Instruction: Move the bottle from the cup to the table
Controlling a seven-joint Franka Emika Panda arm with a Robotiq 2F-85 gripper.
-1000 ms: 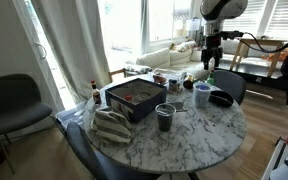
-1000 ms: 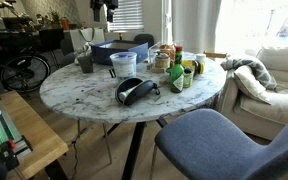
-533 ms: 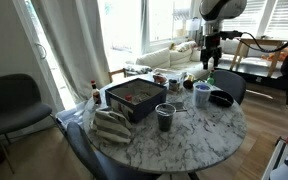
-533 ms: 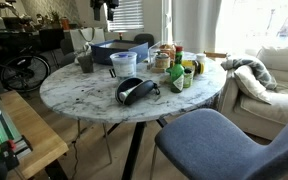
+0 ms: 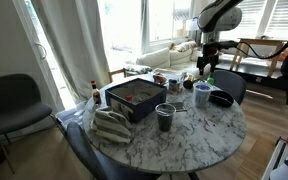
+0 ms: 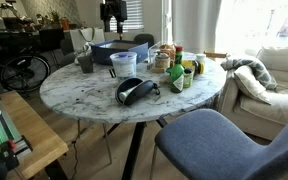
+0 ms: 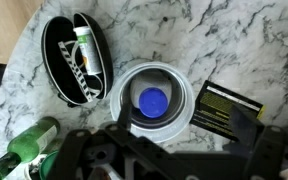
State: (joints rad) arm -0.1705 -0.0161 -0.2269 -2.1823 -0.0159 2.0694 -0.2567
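The bottle stands upright inside the cup below the gripper, so the open gripper will move down toward the cup next until its spread fingers straddle the blue cap (image 7: 152,102).
The pale translucent cup (image 7: 154,75) stands on the white marble table (image 7: 234,40), seen from straight above in the wrist view. A bottle with a blue cap (image 7: 152,102) stands upright inside it. My gripper (image 7: 174,152) is open, its dark fingers spread wide at the bottom of the wrist view, above the cup. In both exterior views the gripper (image 5: 205,68) (image 6: 110,24) hangs well above the cup (image 5: 202,95) (image 6: 124,64), apart from it. The bottle's blue cap is visible at the top of the cup in both exterior views.
A black oval case (image 7: 76,58) lies left of the cup and a black card (image 7: 229,108) right of it. A green bottle stands near. A dark smoky cup (image 5: 165,117), a blue box (image 5: 134,97) and folded cloth (image 5: 112,125) share the table.
The arm has shifted slightly and come down a little toward the cup. Nothing on the table has moved.
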